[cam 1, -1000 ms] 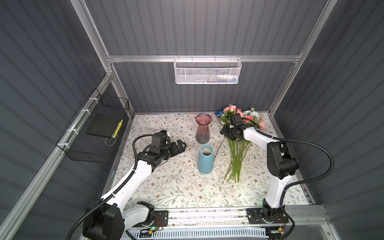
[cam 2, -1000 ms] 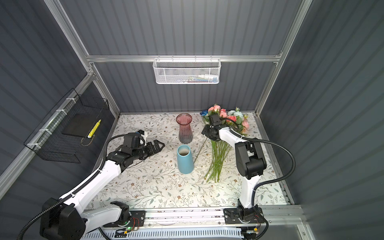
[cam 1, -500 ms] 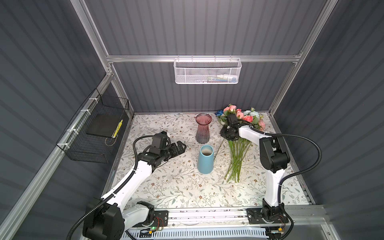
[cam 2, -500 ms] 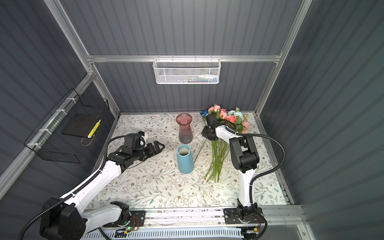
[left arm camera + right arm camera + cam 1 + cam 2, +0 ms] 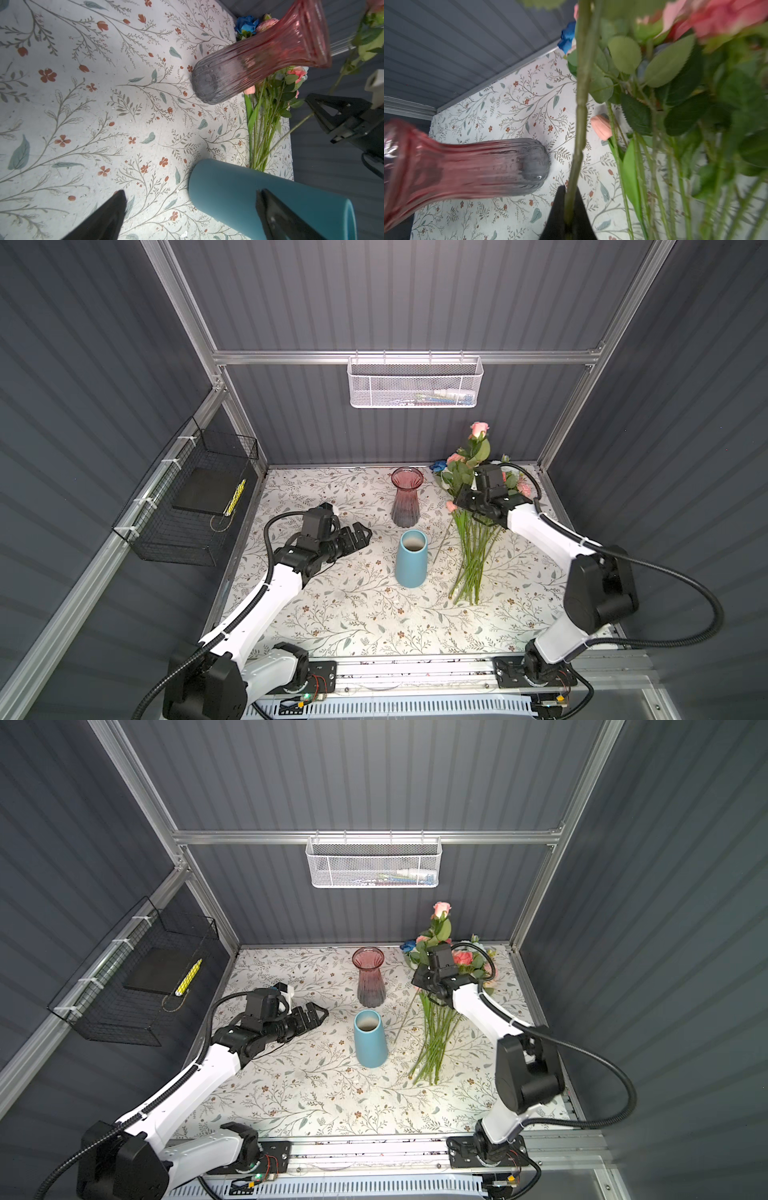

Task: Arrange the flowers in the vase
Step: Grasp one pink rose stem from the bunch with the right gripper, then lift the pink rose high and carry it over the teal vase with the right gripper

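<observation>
The lower end of the pink rose's green stem hangs below the blue vase's rim. My right gripper should next take the stem up, then over the blue vase's opening (image 5: pixel 413 542) and down, and then let go of it.
A bunch of flowers (image 5: pixel 478 547) (image 5: pixel 436 1036) lies at the back right of the table, heads towards the back wall. My right gripper (image 5: pixel 459 499) (image 5: pixel 417 979) (image 5: pixel 570 193) is shut on the green stem (image 5: pixel 580 116) of one pink rose (image 5: pixel 479 429) (image 5: pixel 441 909), which stands up above the bunch. Left of it stand a pink glass vase (image 5: pixel 406 497) (image 5: pixel 370 977) (image 5: pixel 467 164) and, nearer, a blue vase (image 5: pixel 411 558) (image 5: pixel 370 1038) (image 5: pixel 239 191). Both look empty. My left gripper (image 5: pixel 363 533) (image 5: pixel 320 1013) (image 5: pixel 191 192) hangs open just left of the blue vase.
The floral table cover (image 5: pixel 332 614) spreads in front of the vases. A white mesh basket (image 5: pixel 414 381) hangs on the back wall. On the left wall hangs a black wire basket (image 5: pixel 195 506).
My right gripper has shut on a stem and lifted the pink rose up out of the bunch, its arm moving mostly upwards. The left arm has barely moved.
</observation>
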